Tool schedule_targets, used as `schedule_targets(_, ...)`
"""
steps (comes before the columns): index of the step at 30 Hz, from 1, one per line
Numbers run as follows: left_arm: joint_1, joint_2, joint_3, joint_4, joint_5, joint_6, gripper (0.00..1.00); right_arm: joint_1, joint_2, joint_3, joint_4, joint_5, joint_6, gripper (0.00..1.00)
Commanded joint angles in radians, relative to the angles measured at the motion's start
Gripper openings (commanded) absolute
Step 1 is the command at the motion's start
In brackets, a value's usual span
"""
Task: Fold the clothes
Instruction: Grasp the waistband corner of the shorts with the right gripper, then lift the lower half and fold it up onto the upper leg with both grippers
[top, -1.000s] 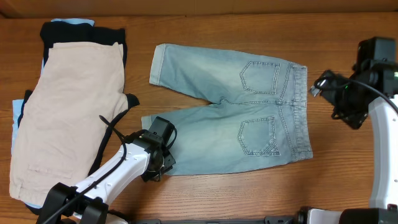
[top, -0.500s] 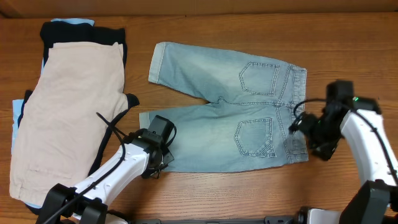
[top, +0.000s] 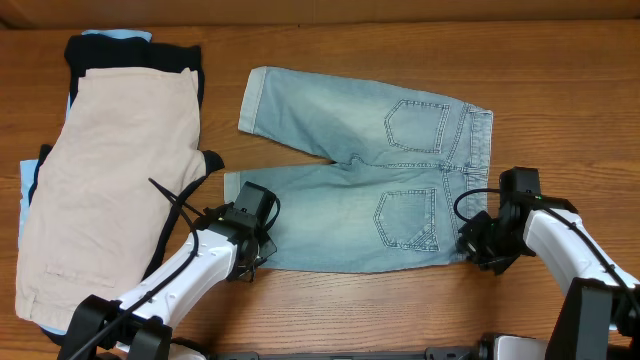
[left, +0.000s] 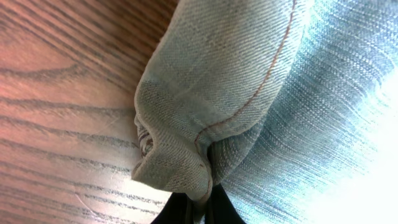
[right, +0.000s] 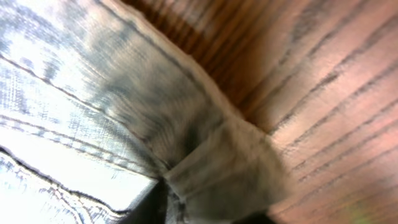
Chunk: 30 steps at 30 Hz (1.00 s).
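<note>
The legs still lie spread apart, so my left gripper should next lift the near cuff, carry it outward onto the far leg's cuff and let it go there.
Faded light-blue denim shorts lie flat in the overhead view, back pockets up, waistband to the right and cuffed legs to the left. My left gripper is shut on the cuff of the near leg. In the left wrist view that cuff bunches up between my dark fingers. My right gripper sits at the near corner of the waistband. In the right wrist view it has closed on that corner of the waistband, and the fabric is puckered there.
A stack of clothes lies at the left. Beige shorts are on top, over a black garment and a pale-blue one. Bare wooden table surrounds the denim. Black cables loop off both arms.
My right arm swung in from the far right to the waistband's near corner and closed on it. My left gripper finished closing on the cuff, and the near edge of the shorts crept inward.
</note>
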Motion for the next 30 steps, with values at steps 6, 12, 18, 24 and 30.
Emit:
schedule_targets(6,0.089,0.010,0.128,-0.104,-0.055,0.148,0.04,0.000,-0.033,0.050,0.004,0.017,-0.016,0.04)
schedule_targets(12,0.122,0.011,0.393,-0.312,-0.049,0.312,0.04,0.000,-0.165,0.203,-0.161,0.017,-0.062,0.04)
schedule_targets(18,0.121,0.011,0.654,-0.512,-0.016,0.424,0.06,0.000,-0.355,0.323,-0.342,0.021,-0.088,0.04)
schedule_targets(24,0.120,0.010,0.819,-0.737,0.050,0.472,0.04,0.001,-0.521,0.333,-0.492,0.025,-0.088,0.04)
schedule_targets(30,0.089,0.008,0.844,-0.824,0.054,0.471,0.04,0.001,-0.611,0.333,-0.618,0.026,-0.078,0.05)
